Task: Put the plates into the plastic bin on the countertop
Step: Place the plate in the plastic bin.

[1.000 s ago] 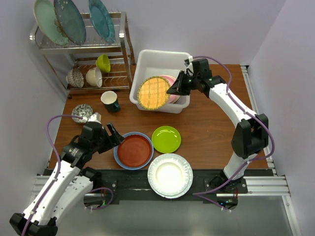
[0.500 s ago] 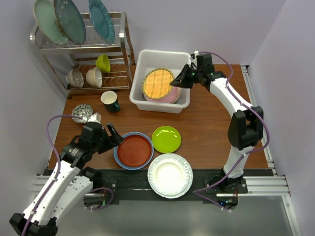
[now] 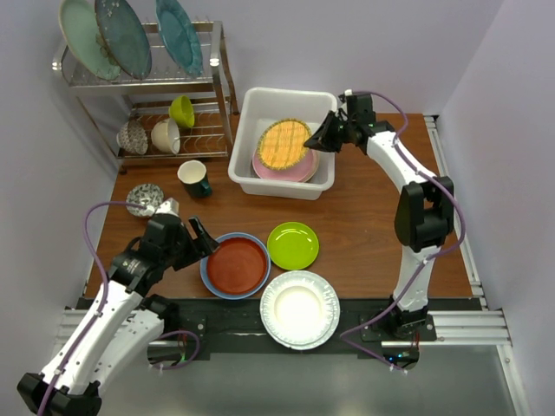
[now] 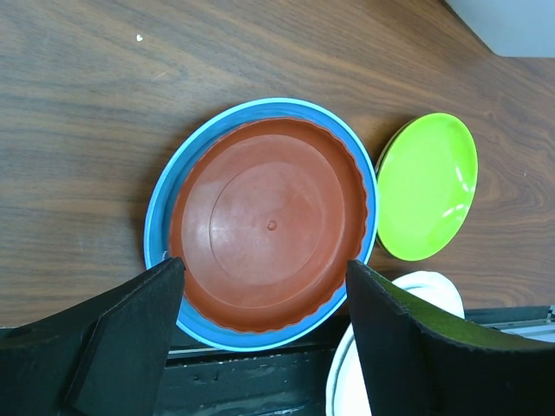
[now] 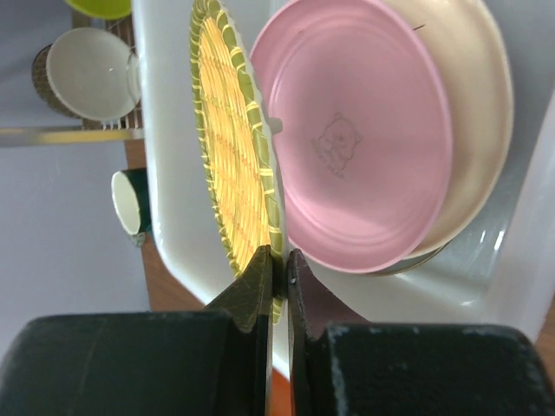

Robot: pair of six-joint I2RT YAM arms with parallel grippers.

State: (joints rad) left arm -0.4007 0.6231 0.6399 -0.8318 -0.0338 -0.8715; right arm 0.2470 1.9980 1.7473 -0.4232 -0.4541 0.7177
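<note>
My right gripper next moves down toward the pink plate (image 3: 283, 171) to release the gold plate's rim, since the pink one lies open below in the bin (image 3: 286, 98).
My right gripper (image 3: 323, 140) is shut on the rim of the gold plate (image 3: 283, 144) and holds it tilted over the white plastic bin (image 3: 286, 98). In the right wrist view the gripper (image 5: 279, 264) pinches the gold plate (image 5: 232, 147) edge-on above the pink plate (image 5: 355, 156), which lies on the cream plate (image 5: 481, 113) in the bin. My left gripper (image 3: 206, 243) is open beside the rust red plate (image 3: 237, 264), which sits in the blue plate (image 3: 211, 279). In the left wrist view its open gripper (image 4: 264, 303) spans the rust red plate (image 4: 269, 227).
The lime green plate (image 3: 292, 245) and the white fluted plate (image 3: 299, 308) lie on the countertop (image 3: 373, 225) near the front. A green mug (image 3: 193, 178) and a patterned bowl (image 3: 143, 198) stand at the left. The wire rack (image 3: 147, 95) with teal plates and bowls stands behind.
My right gripper has carried the gold plate down and back from the bin's front wall to over the plates inside it. The left arm has not moved.
</note>
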